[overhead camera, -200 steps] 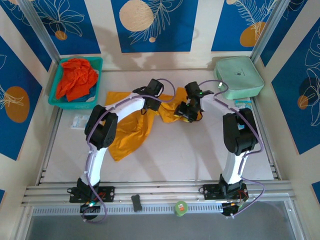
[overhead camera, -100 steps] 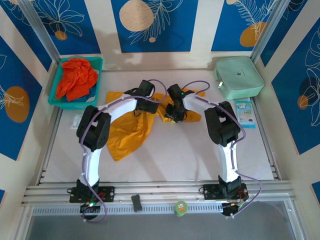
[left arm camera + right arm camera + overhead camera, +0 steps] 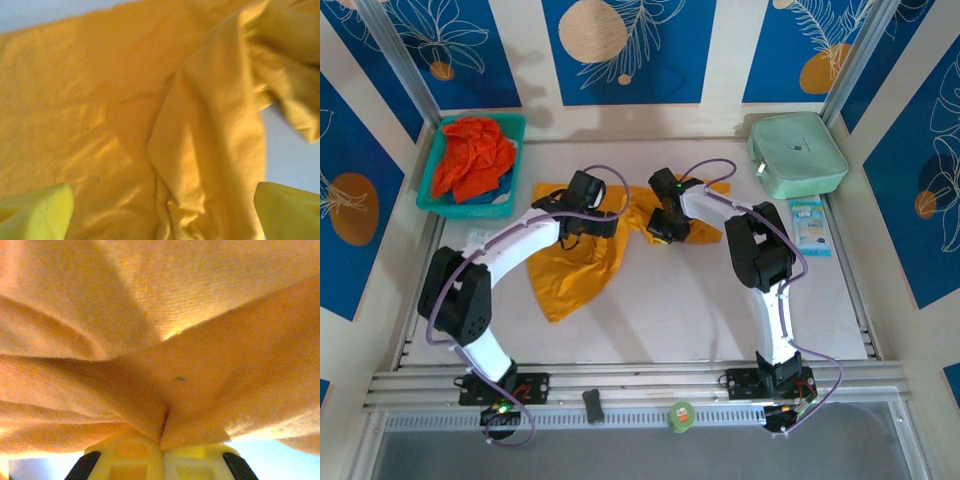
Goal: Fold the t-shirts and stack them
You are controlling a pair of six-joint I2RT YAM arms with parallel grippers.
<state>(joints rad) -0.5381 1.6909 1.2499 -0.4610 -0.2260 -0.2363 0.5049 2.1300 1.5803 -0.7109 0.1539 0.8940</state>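
Observation:
The shirt's end (image 3: 708, 232) lies between my right gripper and the printed card. My right gripper will next pull the fold of the bunched cloth toward the card and let go of it at that end.
The yellow-orange t-shirt (image 3: 575, 265) lies crumpled on the white table, trailing from the back middle toward the front left. My left gripper (image 3: 588, 224) hovers over its upper part. In the left wrist view the left gripper (image 3: 162, 215) is open, its yellow fingertips (image 3: 35, 212) wide apart above a raised fold of the shirt (image 3: 90, 100), with nothing between them. My right gripper (image 3: 665, 228) sits at the shirt's right end. Its jaws (image 3: 163, 442) are shut on a pinched fold of the yellow-orange cloth (image 3: 200, 365). The red-orange t-shirt (image 3: 470, 160) is bunched in the basket.
The teal basket (image 3: 432, 200) stands at the back left. A mint-green zipped case (image 3: 798, 153) sits at the back right, with a printed card (image 3: 810, 228) in front of it. A small packet (image 3: 475, 240) lies at the left. A green tape roll (image 3: 681, 414) rests on the front rail.
The right gripper has closed on a fold of the yellow-orange shirt and shifted slightly left. The left gripper has opened and its arm has swung left over the shirt.

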